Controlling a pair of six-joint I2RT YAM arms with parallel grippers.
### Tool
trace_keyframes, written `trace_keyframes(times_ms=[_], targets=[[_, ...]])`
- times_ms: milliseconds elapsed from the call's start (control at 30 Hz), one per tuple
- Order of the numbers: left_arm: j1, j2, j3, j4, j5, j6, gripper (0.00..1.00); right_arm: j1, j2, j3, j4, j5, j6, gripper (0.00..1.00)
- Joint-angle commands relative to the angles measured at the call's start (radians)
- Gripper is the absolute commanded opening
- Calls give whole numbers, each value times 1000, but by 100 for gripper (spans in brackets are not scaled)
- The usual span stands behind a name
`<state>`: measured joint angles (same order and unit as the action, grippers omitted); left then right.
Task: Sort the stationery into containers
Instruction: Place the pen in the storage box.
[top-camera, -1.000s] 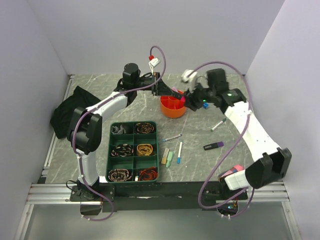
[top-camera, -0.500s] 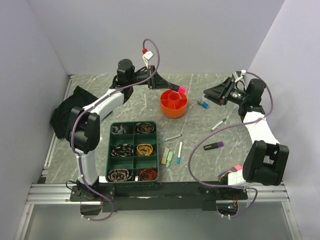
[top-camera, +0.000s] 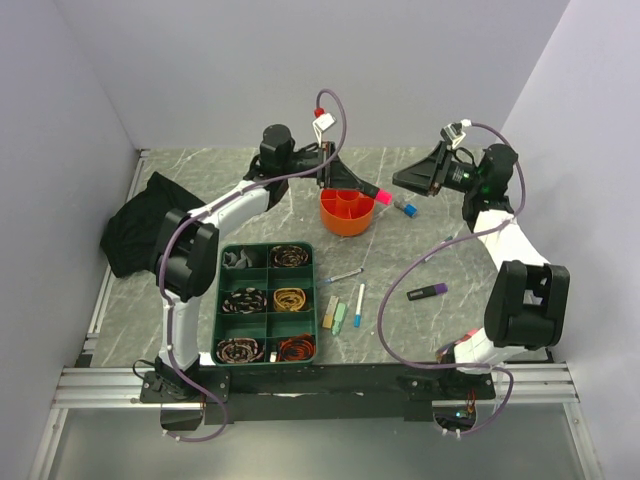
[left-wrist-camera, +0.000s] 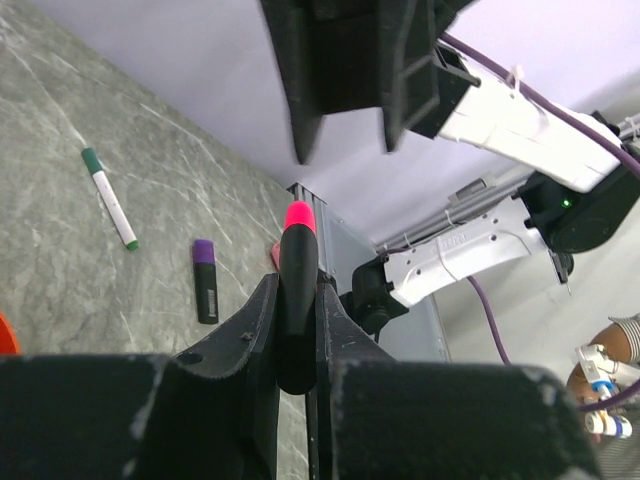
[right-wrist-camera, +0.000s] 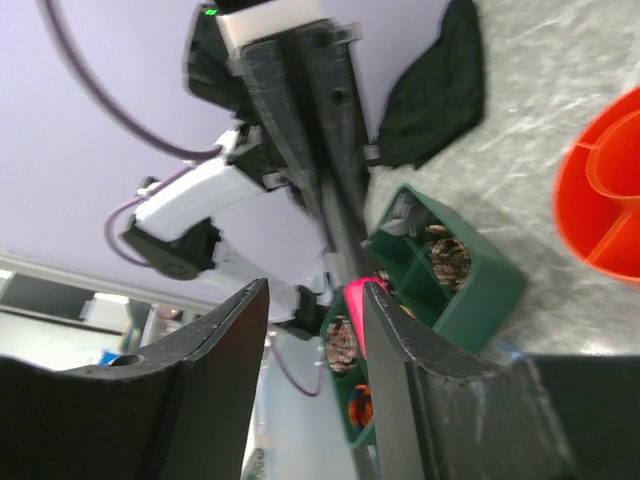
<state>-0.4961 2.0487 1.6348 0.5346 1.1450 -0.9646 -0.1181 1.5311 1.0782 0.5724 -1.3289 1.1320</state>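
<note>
My open right gripper moves toward the left in the top view next and closes over the pen's pink tip (top-camera: 384, 197) (right-wrist-camera: 361, 306), since it juts past my left gripper's fingers.
My left gripper (top-camera: 366, 190) is shut on a black pen with a pink tip (top-camera: 382, 197) and holds it level just above the right rim of the orange pot (top-camera: 345, 215). In the left wrist view the pen (left-wrist-camera: 297, 280) sits between the closed jaws. My right gripper (top-camera: 398, 180) is open and empty, facing the pen tip from the right, a little apart from it. The tip (right-wrist-camera: 356, 312) shows between its fingers (right-wrist-camera: 225, 335). A blue-capped piece (top-camera: 407, 209), a purple marker (top-camera: 427, 292), thin pens (top-camera: 345, 274) and eraser blocks (top-camera: 334, 315) lie on the table.
A green divided tray (top-camera: 316, 300) holding coiled bands stands at front left; it also shows in the right wrist view (right-wrist-camera: 470, 290). A black cloth (top-camera: 135, 225) lies at the left edge. Purple cables hang over both arms. Walls close three sides.
My left gripper has moved right with the pen, past the pot's right rim. My right gripper swung away to the right, then came back left toward the pen tip.
</note>
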Motion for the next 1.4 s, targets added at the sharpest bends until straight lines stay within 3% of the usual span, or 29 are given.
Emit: trace_keyframes(times_ms=[0,233,733,933,1133,1367], targets=[[7,-12,54,73,38,-25,1,-2,1,80,-155,-10,-187,51],[7,-4,59,105,42,-56,1,9,6,78,-282,-1,-320,53],[1,18,76,125,36,-71,1,75,40,101,-232,-9,-293,51],[1,30,83,127,33,-72,1,89,44,98,-201,-15,-268,39],[1,51,96,139,32,-82,1,101,34,89,-203,-30,-261,33],[1,88,106,162,24,-98,1,107,15,83,-223,-47,-273,15]])
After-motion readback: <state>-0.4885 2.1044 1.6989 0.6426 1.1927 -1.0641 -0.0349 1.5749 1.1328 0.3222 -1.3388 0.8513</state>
